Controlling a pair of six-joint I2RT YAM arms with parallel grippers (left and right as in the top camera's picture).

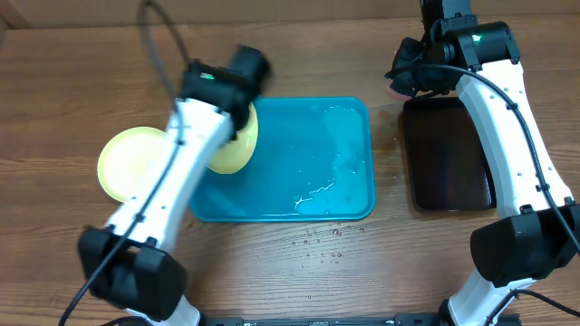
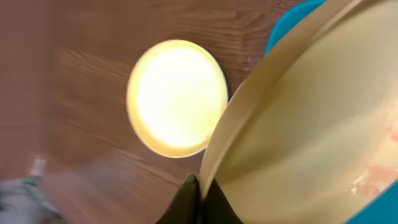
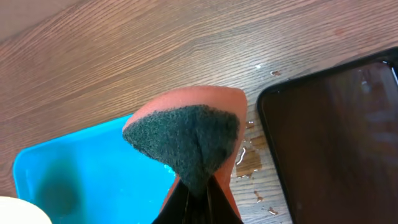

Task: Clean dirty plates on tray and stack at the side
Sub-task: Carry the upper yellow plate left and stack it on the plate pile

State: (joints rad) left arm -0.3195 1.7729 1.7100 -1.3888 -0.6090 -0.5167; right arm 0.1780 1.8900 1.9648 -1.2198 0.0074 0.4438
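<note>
My left gripper is going to swing off the tray next and down over the flat yellow plate [image 1: 132, 164] [image 2: 178, 98], which is to its left in the overhead view, to stack its plate.
My left gripper [image 2: 200, 186] is shut on the rim of a pale yellow plate [image 2: 311, 124] and holds it tilted over the left end of the turquoise tray [image 1: 349, 195]; in the overhead view that plate [image 1: 234, 149] shows under the arm. It carries reddish smears at the lower right. Another yellow plate [image 1: 127, 163] lies flat on the table left of the tray, also in the left wrist view [image 2: 177, 96]. My right gripper [image 3: 198, 190] is shut on an orange sponge with a dark green scouring face [image 3: 186, 140], held above the gap between the tray [image 3: 93, 168] and the black tray. The whitish-blue plate is not visible.
A narrow glossy black tray [image 1: 446, 154] lies right of the turquoise tray, also in the right wrist view [image 3: 336, 143]. Water films the turquoise tray's floor. Drops and small puddles lie on the wood [image 1: 326, 240] in front of it and between the trays [image 3: 249, 155].
</note>
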